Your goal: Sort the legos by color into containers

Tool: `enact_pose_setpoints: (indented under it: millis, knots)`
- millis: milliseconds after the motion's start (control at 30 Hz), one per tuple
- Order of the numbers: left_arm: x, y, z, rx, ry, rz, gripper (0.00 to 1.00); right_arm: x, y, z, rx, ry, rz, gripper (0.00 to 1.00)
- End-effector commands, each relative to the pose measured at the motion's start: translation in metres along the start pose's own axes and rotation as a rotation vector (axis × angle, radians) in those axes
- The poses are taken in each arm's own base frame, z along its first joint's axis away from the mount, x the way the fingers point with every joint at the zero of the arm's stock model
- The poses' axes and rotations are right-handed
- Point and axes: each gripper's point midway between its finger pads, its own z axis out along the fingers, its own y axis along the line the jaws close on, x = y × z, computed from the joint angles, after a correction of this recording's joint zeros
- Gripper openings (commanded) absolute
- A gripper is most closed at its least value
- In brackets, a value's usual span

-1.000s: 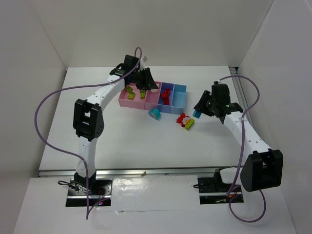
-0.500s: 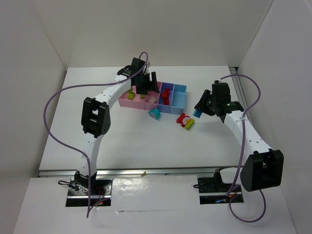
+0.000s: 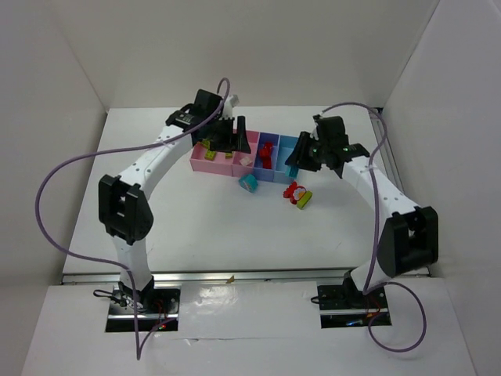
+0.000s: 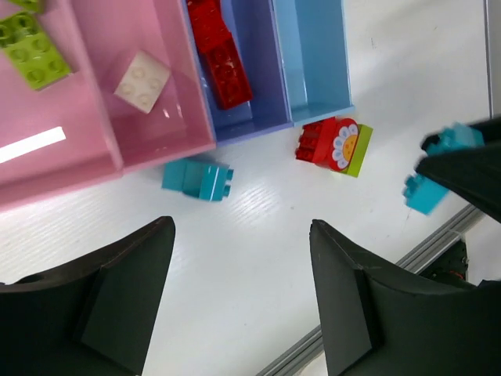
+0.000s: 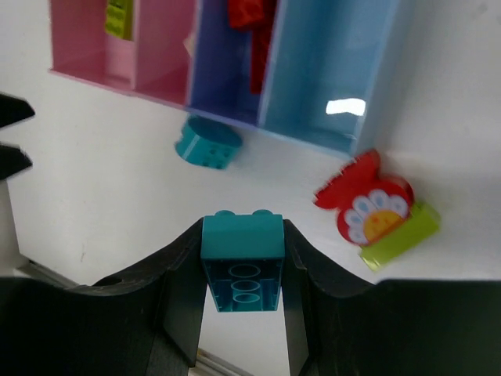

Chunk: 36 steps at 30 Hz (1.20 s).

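The cyan lego goes outward next in my right gripper over the empty light blue bin [image 3: 283, 162] [image 5: 330, 74], which lies outward of it, for release there, since the colors match.
The containers [image 4: 117, 160] are four joined bins, also seen in the top view as containers [image 3: 205, 165]. The left pink bin holds lime green legos [image 4: 31, 51], the second pink bin a white lego [image 4: 142, 81], and the periwinkle bin red legos [image 4: 221, 55]. The light blue bin [image 4: 313, 55] is empty. My left gripper [image 4: 243, 290] hangs open above the pink bins, holding nothing. My right gripper [image 5: 243, 266] is shut on a cyan lego [image 5: 243, 262], held up in front of the light blue bin [image 3: 290, 143].
A loose cyan lego [image 4: 197, 179] lies on the table just in front of the pink and periwinkle bins. A clump [image 4: 335, 146] of red, flower-printed and lime green pieces lies in front of the light blue bin. White walls enclose the table on three sides.
My left gripper opened over the second pink bin, where a white lego now lies. My right arm carried its cyan lego left and farther back, towards the light blue bin.
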Motion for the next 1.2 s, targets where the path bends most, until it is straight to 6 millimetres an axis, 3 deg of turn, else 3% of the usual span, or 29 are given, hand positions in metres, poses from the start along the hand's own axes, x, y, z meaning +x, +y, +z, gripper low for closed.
enact_pose_setpoints:
  millis: [0, 67, 100, 133, 200, 300, 333, 400, 433, 567, 667, 733, 767, 833, 933, 1033, 1167]
  knots:
    - [-0.011, 0.016, -0.035, -0.075, -0.073, 0.030, 0.80, -0.046, 0.035, 0.007, -0.029, -0.119, -0.077, 0.06]
    - [-0.009, 0.024, -0.041, -0.109, -0.079, 0.020, 0.80, -0.069, 0.027, 0.011, 0.058, -0.193, -0.046, 0.06]
    - [-0.007, 0.026, -0.044, -0.118, -0.079, 0.019, 0.80, -0.069, 0.019, 0.022, 0.108, -0.188, -0.028, 0.06]
    - [-0.003, 0.026, -0.042, -0.109, -0.067, 0.017, 0.80, -0.087, 0.018, 0.022, 0.146, -0.240, -0.026, 0.06]
    - [0.005, 0.028, -0.041, -0.114, -0.050, 0.002, 0.82, -0.093, 0.006, 0.041, 0.209, -0.235, -0.021, 0.07]
    - [0.025, 0.021, -0.033, -0.103, -0.003, -0.037, 0.87, -0.109, 0.009, 0.055, 0.220, -0.245, -0.042, 0.07]
    - [0.028, 0.023, -0.035, -0.114, -0.003, -0.055, 0.88, -0.108, 0.002, 0.067, 0.241, -0.229, -0.049, 0.07]
    - [0.045, 0.021, -0.025, -0.129, 0.030, -0.095, 0.93, -0.115, 0.000, 0.074, 0.258, -0.240, -0.062, 0.10]
    - [0.049, 0.014, -0.024, -0.117, 0.030, -0.097, 0.93, -0.109, -0.006, 0.084, 0.272, -0.216, -0.061, 0.10]
    - [0.066, 0.009, -0.009, -0.156, 0.053, -0.136, 0.93, -0.114, -0.014, 0.094, 0.311, -0.224, -0.084, 0.13]
    - [0.074, 0.005, 0.001, -0.186, 0.064, -0.159, 0.94, -0.113, -0.015, 0.103, 0.310, -0.204, -0.095, 0.22]
    - [0.078, 0.004, 0.007, -0.196, 0.068, -0.193, 0.94, -0.112, -0.014, 0.104, 0.300, -0.198, -0.095, 0.40]
    - [0.080, 0.006, 0.011, -0.203, 0.076, -0.223, 0.94, -0.112, -0.014, 0.104, 0.300, -0.198, -0.095, 0.63]
    - [0.082, 0.004, 0.018, -0.208, 0.073, -0.238, 0.94, -0.111, -0.014, 0.100, 0.300, -0.198, -0.104, 0.73]
    - [0.085, 0.007, 0.030, -0.215, 0.077, -0.289, 0.93, -0.121, -0.008, 0.086, 0.300, -0.238, -0.105, 0.77]
    - [0.090, 0.012, 0.038, -0.243, 0.085, -0.354, 0.87, -0.118, -0.008, 0.069, 0.307, -0.251, -0.115, 0.77]
    - [0.095, 0.014, 0.056, -0.260, 0.087, -0.422, 0.86, -0.111, -0.010, 0.048, 0.309, -0.274, -0.114, 0.77]
